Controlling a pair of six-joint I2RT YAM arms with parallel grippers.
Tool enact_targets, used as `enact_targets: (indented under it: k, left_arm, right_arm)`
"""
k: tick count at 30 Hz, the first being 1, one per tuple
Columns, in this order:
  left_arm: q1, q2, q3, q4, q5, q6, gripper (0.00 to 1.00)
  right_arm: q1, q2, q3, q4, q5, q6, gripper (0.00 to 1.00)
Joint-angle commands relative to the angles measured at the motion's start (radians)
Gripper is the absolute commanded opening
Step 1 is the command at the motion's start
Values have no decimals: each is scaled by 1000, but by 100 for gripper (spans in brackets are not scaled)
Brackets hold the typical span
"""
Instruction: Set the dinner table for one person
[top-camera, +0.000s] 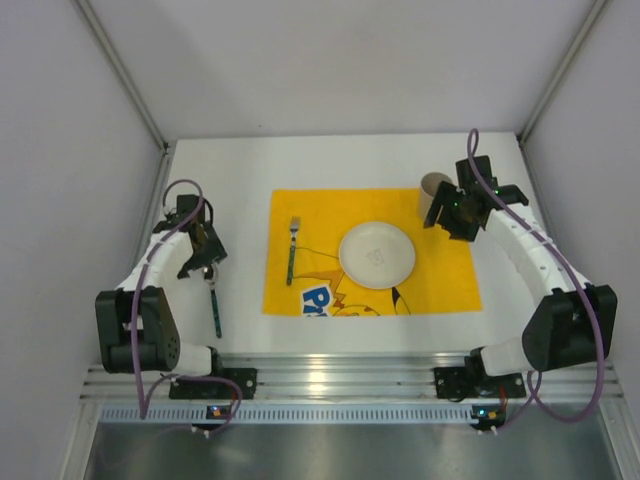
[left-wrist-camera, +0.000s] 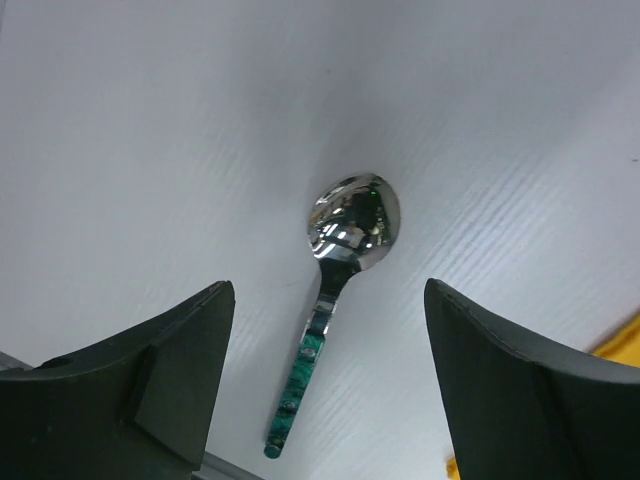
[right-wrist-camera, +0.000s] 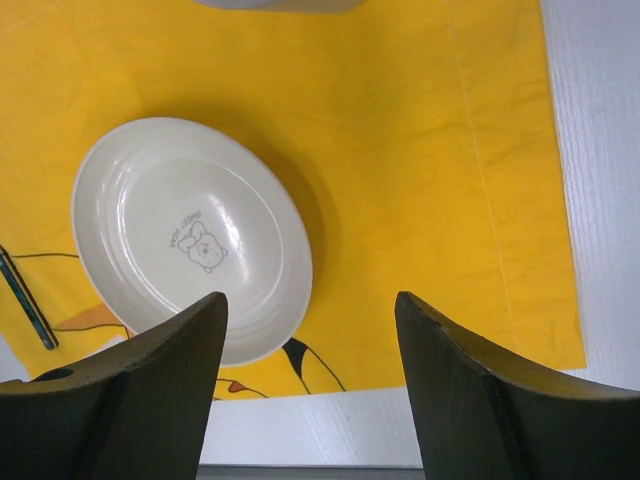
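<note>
The left gripper moves down onto the spoon's round bowl (top-camera: 209, 272) (left-wrist-camera: 355, 220) next and closes, since the spoon lies flat on the tabletop below its open fingers.
On the white dinner table (top-camera: 230, 170) lies a yellow printed placemat (top-camera: 440, 270). A white plate (top-camera: 376, 254) sits on its middle, a fork (top-camera: 292, 250) with a green handle on its left part, and a beige cup (top-camera: 433, 187) at its far right corner. A spoon (top-camera: 214, 300) with a green handle lies on the bare table left of the mat. My left gripper (left-wrist-camera: 330, 385) is open and empty, hovering over the spoon (left-wrist-camera: 352, 220). My right gripper (right-wrist-camera: 310, 390) is open and empty, raised beside the cup, with the plate (right-wrist-camera: 190, 240) below and to its left.
Grey walls close the table on the left, right and back. An aluminium rail (top-camera: 340, 380) runs along the near edge. The right wrist view shows the placemat (right-wrist-camera: 430, 150), the fork handle (right-wrist-camera: 25, 300) at the left edge, and white table (right-wrist-camera: 600, 150) to the right.
</note>
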Motion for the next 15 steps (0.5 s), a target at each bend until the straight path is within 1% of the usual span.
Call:
enact_targets:
  k: [1, 2, 4, 7, 8, 10, 15]
  left_arm:
    - [43, 7, -1, 1, -20, 76, 83]
    - [55, 24, 17, 0, -19, 119, 83]
    - [87, 83, 38, -2, 7, 150, 82]
    - [95, 131, 32, 18, 79, 150, 80]
    - [94, 143, 34, 17, 93, 144, 77]
    - [95, 163, 31, 30, 156, 162, 77]
    - [95, 196, 29, 53, 233, 179, 76]
  right_arm:
    - [21, -36, 12, 21, -13, -11, 69]
    - [25, -34, 18, 24, -13, -13, 69]
    - [38, -31, 25, 21, -6, -17, 69]
    - [45, -31, 23, 22, 1, -20, 70]
    - [43, -30, 23, 22, 2, -22, 70]
    - [43, -33, 20, 24, 5, -23, 70]
    - [43, -33, 11, 27, 14, -28, 70]
